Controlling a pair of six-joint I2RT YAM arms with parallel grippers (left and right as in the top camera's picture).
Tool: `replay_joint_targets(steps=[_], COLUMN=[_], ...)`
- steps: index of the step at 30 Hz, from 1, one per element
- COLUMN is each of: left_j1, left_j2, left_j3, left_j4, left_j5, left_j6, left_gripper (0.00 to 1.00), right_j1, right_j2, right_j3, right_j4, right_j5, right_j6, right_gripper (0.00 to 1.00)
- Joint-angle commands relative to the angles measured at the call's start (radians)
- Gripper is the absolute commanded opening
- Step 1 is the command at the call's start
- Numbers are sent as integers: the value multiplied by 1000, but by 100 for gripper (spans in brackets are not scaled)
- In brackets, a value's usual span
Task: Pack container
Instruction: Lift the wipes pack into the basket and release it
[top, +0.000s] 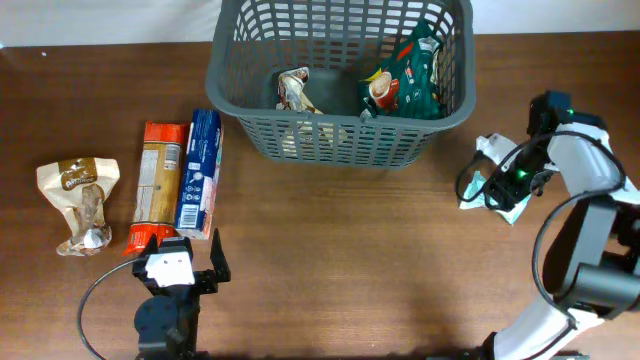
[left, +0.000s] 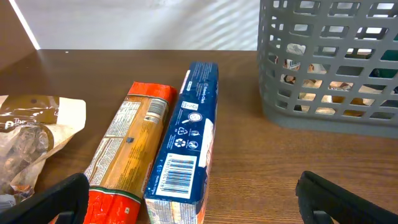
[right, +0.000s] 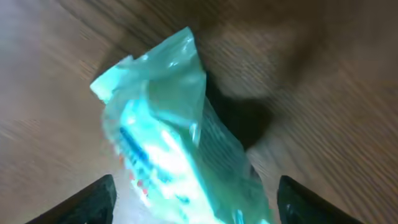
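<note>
My right gripper's open fingers are on both sides of the teal and white packet's width. It should lower next and close on the packet's middle below it.
The container (top: 340, 140), a large dark grey lattice basket, stands at the back middle and holds a green snack bag (top: 405, 80) and a small crumpled wrapper (top: 295, 90); it also shows in the left wrist view (left: 329, 93). My left gripper (top: 180, 268) is open and empty at the near ends of a blue box (left: 183, 143) and an orange-red pasta pack (left: 127, 146). My right gripper (right: 196, 202) is open, its fingers on either side of a teal and white packet (right: 168, 149) lying on the table at the right (top: 495, 180).
A brown and white snack bag (top: 78, 200) lies at the far left, also in the left wrist view (left: 28, 140). The blue box (top: 198, 172) and the pasta pack (top: 158, 180) lie side by side, left of the basket.
</note>
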Motion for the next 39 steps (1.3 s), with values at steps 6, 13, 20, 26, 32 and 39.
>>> replay_joint_targets(steps=[6,13,20,26,32,39], left_j1=[4,4,4,4,4,4], left_j2=[-5,-5,-5,-5,-5,-5], left_j3=[-3,-3,-3,-3,-3,-3], left_j4=[-1,-1,-1,-1,-1,-1], left_j5=[-7,-7,-7,-7,-7,-7], left_j6=[-9,-9,-9,-9,-9,-9], left_gripper=[99,99,99,99,99,99], right_j1=[16,10,8,66,202,419], right_j2=[58,57,11,-14,-16,-2], right_j3=[-5,25,315,829,1165,1262], right_j4=[76,175,154,-114,-271,-243], right_j5=[33,26,26,-55,-57,-53], right_j6=[52,306,708,968,986,1260], right_gripper=[29,4,4,4,3,4])
